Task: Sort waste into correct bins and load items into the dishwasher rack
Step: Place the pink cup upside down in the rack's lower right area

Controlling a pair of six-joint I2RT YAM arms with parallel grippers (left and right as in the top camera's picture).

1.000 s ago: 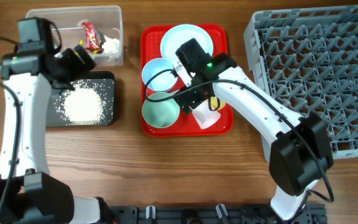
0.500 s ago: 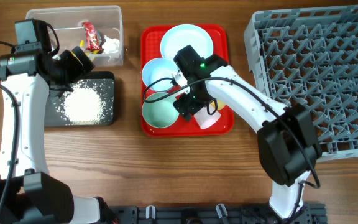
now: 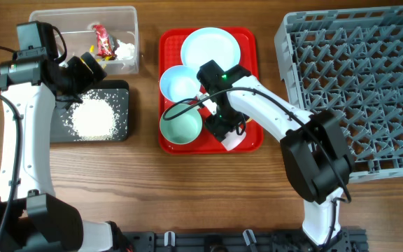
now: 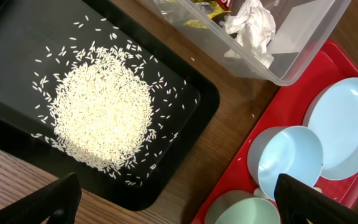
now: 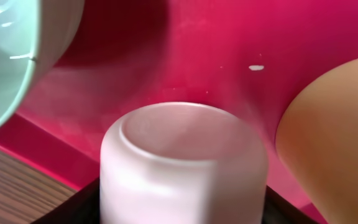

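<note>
I will raise my right gripper, move it across and lower it to let go in the rack's near end (image 3: 364,152), because that end is to its right in the overhead view.
My right gripper (image 3: 224,127) is low over the red tray's front right, its jaws closed against both sides of the small white cup (image 3: 235,137), which stands upside down on the tray in the right wrist view (image 5: 185,162). The yellow cup (image 5: 334,137) is just right of it and the pale green bowl (image 3: 180,126) just left. The light blue bowl (image 3: 180,82) and plate (image 3: 210,47) lie farther back. My left gripper (image 3: 82,66) hangs open and empty above the black tray (image 3: 121,133) with the rice heap (image 4: 101,115). The spoon is hidden.
The clear tub (image 3: 82,17) at the back left holds a red wrapper (image 3: 103,40) and a crumpled white scrap (image 4: 250,25). The red serving tray (image 3: 166,42) sits mid-table. The grey dishwasher rack (image 3: 369,77) fills the right side.
My right gripper has moved toward me and right along the red tray and come down around the white cup. The left arm has barely moved.
</note>
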